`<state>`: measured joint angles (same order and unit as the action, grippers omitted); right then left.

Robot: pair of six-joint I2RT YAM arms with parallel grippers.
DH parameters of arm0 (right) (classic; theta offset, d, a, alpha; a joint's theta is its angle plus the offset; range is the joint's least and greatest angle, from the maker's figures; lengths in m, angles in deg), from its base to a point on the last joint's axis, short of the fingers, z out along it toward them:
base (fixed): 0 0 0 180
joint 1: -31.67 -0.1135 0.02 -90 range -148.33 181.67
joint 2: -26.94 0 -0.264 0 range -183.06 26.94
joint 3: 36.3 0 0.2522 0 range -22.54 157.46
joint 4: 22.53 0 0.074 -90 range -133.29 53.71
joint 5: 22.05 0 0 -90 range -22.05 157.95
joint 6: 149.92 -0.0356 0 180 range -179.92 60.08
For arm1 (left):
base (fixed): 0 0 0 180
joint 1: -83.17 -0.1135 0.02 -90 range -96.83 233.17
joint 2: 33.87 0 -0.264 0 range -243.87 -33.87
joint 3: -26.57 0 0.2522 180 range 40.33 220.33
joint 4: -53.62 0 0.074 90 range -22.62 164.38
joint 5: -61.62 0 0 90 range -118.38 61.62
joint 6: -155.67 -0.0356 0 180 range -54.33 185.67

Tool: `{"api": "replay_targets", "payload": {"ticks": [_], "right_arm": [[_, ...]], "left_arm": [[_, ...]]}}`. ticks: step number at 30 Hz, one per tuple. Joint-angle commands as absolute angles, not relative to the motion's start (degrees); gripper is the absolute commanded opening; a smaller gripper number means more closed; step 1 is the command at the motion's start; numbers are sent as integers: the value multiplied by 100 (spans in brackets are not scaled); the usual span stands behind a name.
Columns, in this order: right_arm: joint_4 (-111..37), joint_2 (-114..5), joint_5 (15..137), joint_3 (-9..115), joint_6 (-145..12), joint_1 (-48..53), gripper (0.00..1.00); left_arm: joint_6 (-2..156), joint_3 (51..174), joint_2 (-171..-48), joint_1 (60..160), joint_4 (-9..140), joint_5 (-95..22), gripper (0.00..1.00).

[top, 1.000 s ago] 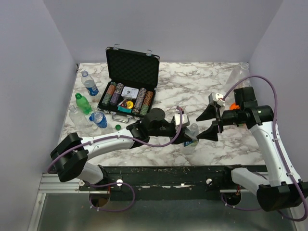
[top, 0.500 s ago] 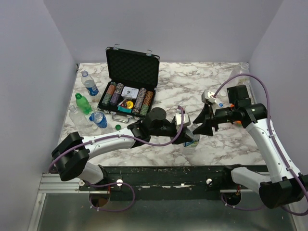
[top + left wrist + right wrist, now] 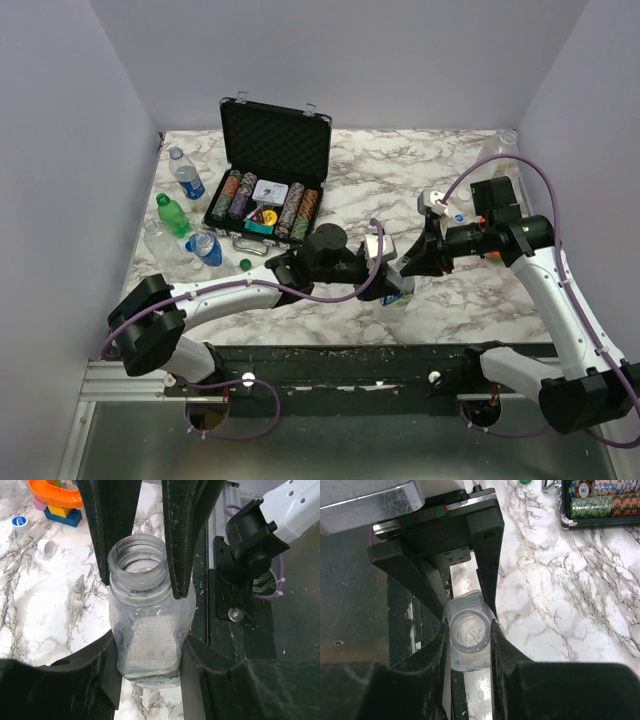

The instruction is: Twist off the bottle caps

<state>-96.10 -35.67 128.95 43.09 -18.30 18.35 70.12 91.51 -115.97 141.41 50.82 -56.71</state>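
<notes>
My right gripper carries the capless bottle outward next and releases it, since the bare marble (image 3: 442,178) beside the far clear bottle lies outward of my gripper.
A clear bottle (image 3: 145,630) with no cap on its open mouth is held up in the air over the table's front part. My left gripper (image 3: 147,672) presses its body from both sides. My right gripper (image 3: 468,639) comes down from above and is shut on the bare threaded neck (image 3: 468,630). In the top view the two grippers, left (image 3: 388,284) and right (image 3: 412,262), meet at this bottle (image 3: 398,292). Loose bottle caps lie on the marble: a white one (image 3: 46,547), a blue-and-white one (image 3: 20,523) and a green one (image 3: 245,263).
At the left stand other bottles: a blue-labelled one (image 3: 186,178), a green one (image 3: 172,215) and a lying one (image 3: 204,247). An open black poker chip case (image 3: 270,170) sits at the back. An orange toy on blocks (image 3: 55,495) lies near the right arm.
My right gripper has moved left and down onto the bottle's mouth, and its jaws have shut on the neck. The left arm stays put with the bottle.
</notes>
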Motion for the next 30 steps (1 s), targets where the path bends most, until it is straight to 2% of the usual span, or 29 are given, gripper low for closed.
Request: {"api": "replay_targets", "payload": {"ticks": [1,5,6,7,16,26,30], "right_arm": [[-9729,-3379,12834,4347,-1729,1805,8],[-9562,-3160,12790,4189,-1835,1857,7],[-9536,-3116,12781,4162,-1861,1884,7],[-9518,-3072,12798,4145,-1879,1936,7],[-9404,-2755,13053,4136,-2028,2578,6],[-9245,-2728,12649,4425,-2336,3132,6],[-9088,-2886,12272,4627,-2546,3132,7]], "left_arm": [[7260,9307,-11394,14109,5138,-5212,59],[7305,9061,-11069,14074,5086,-4965,85],[7305,8999,-10982,14065,5112,-4939,97],[7296,8955,-10911,14065,5138,-4921,99],[6919,8814,-10103,14039,6104,-4675,99],[6128,9324,-9039,14013,8344,-3297,99],[5855,9088,-8854,13995,8654,-2567,99]]}}
